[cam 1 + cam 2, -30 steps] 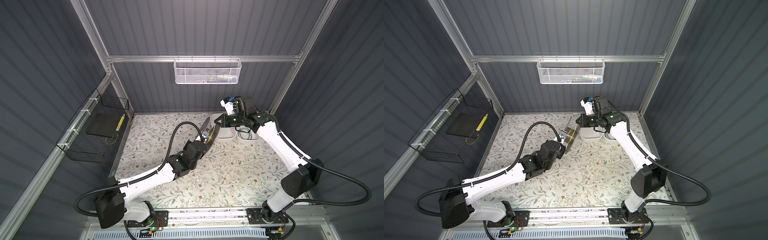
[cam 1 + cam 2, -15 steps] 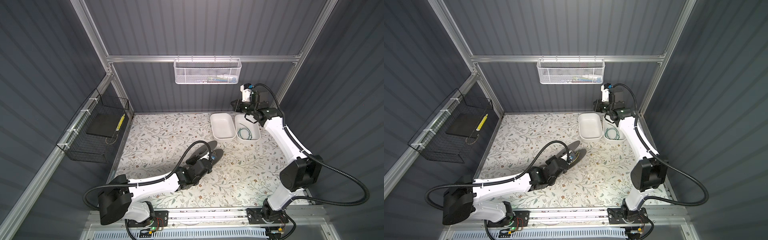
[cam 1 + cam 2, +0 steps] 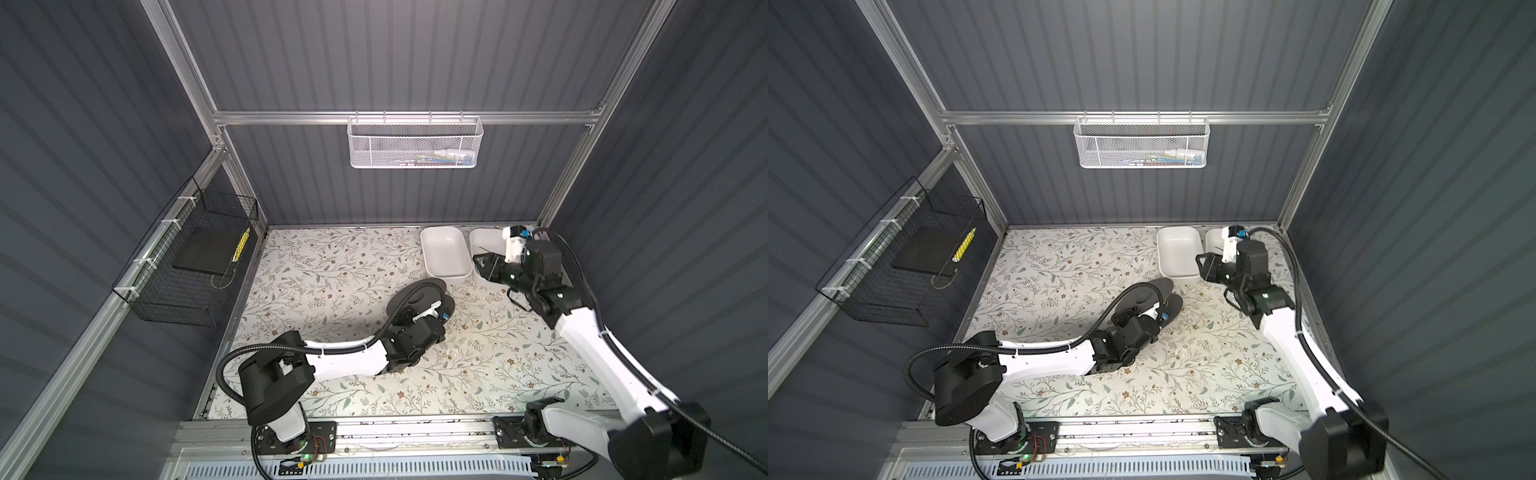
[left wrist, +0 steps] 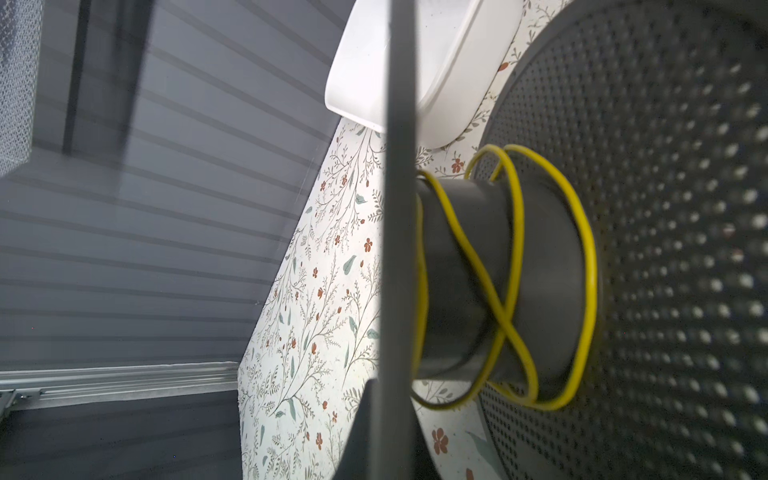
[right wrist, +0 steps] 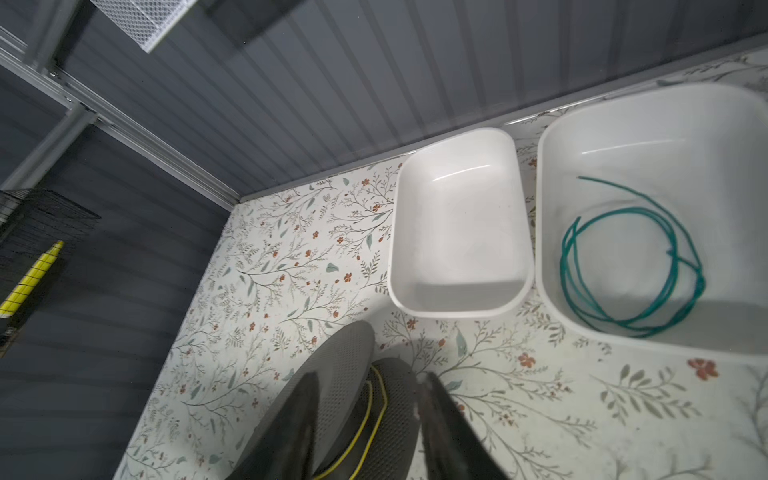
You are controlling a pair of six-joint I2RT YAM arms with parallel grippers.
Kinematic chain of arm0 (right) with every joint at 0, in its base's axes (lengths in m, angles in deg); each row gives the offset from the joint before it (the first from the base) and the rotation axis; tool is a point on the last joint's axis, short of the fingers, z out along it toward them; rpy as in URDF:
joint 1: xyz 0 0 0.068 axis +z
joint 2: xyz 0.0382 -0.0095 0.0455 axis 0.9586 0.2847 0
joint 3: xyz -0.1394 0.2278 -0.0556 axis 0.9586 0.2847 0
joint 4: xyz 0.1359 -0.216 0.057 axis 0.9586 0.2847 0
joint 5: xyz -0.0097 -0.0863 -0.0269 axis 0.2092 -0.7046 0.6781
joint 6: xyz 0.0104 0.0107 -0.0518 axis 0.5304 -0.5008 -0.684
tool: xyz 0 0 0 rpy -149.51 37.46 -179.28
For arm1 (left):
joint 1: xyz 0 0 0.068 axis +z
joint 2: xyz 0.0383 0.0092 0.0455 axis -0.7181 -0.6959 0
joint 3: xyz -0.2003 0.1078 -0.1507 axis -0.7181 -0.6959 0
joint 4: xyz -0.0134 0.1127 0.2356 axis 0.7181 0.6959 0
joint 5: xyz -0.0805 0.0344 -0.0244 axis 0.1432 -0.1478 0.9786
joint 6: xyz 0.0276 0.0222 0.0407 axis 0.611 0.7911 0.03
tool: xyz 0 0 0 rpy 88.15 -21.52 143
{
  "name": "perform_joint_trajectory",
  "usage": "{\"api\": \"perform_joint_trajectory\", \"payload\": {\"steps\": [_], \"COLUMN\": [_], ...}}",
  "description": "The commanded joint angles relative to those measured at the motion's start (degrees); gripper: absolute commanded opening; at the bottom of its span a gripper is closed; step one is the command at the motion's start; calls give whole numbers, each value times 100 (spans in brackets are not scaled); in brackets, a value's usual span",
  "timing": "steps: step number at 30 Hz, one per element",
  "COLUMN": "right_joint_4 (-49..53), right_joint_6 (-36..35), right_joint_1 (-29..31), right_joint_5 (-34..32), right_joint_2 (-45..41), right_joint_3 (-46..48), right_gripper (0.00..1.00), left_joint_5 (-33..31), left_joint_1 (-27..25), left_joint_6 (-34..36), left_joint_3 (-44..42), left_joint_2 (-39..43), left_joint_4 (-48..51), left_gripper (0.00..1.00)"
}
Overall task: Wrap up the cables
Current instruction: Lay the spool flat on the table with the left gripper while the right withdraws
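My left gripper lowers next, tipping the spool over from its edge to flat, and releases the spool's rim, since the floral mat [image 3: 458, 325] lies below the gripper.
A black spool [image 3: 417, 291] with two perforated discs is held tilted above the middle of the floral mat. The cables [image 4: 515, 232], one thin yellow wire, lie in a few loose, crossing loops round its hub, and show between the discs [image 5: 368, 417] in the right wrist view. My left gripper [image 4: 390, 449] is shut on the rim of one disc; in both top views the wrist hides its fingers. My right gripper [image 3: 484, 266] hangs open above the mat by the bins, with nothing between its fingers [image 5: 299, 415].
Two white bins stand at the back right: an empty one [image 3: 442, 253] and one [image 5: 582, 137] holding a coil of teal wire [image 5: 631, 266]. A white mesh basket [image 3: 415, 143] hangs on the back wall, a black wire basket [image 3: 187, 266] on the left wall.
My left arm brought the spool down in the middle of the mat. The right arm swung back, then came forward over the mat, and its jaws opened.
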Motion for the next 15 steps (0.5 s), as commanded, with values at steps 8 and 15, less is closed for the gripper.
{"api": "perform_joint_trajectory", "payload": {"steps": [8, 15], "right_joint_4": [605, 1204], "right_joint_6": [231, 157], "right_joint_1": [-12, -56], "right_joint_5": [-258, -684], "right_joint_2": [-1853, -2429], "right_joint_3": [1727, 1838], "right_gripper": [72, 86], "left_joint_5": [-343, -131], "left_joint_1": [-647, -766], "left_joint_6": [52, -593], "left_joint_3": [533, 793], "left_joint_2": [-933, -923], "left_joint_4": [1329, 2286], "left_gripper": [16, 51]}}
